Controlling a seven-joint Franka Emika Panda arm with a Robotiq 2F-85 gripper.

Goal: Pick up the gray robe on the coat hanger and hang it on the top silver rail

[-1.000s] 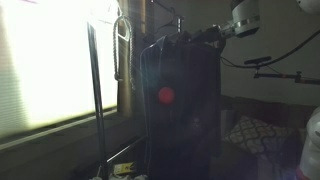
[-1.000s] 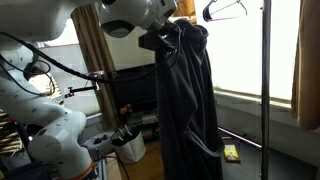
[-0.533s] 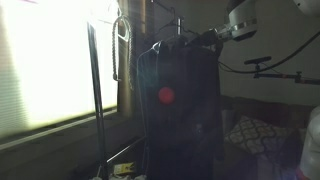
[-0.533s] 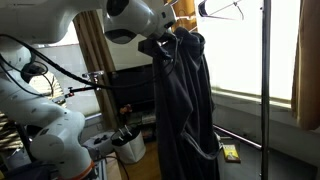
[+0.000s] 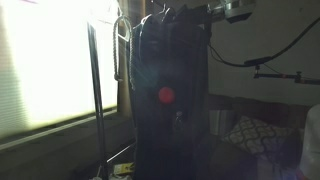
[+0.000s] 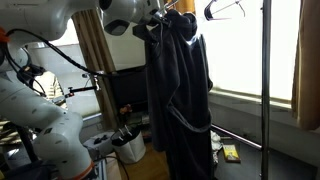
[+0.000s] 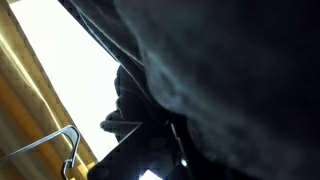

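Observation:
My gripper will lift the robe and then carry its shoulders outward toward the empty wire hanger, because the robe still hangs short of the rack's post.
The gray robe hangs as a long dark mass, also seen in an exterior view, and fills most of the wrist view. Its shoulders are raised near the frame top. My gripper is at the robe's collar and carries it, shut on the coat hanger. The hanger is hidden under the cloth. The jaws themselves are dark in the wrist view. The top silver rail barely shows; the rack's upright post and low bar are in view.
An empty thin wire hanger hangs high near the post, also in the wrist view. A bright window lies behind the rack. A patterned cushion sits low. A tan curtain hangs nearby.
The gripper has risen and carried the robe upward and toward the rack post. The robe's shoulders now reach the frame top.

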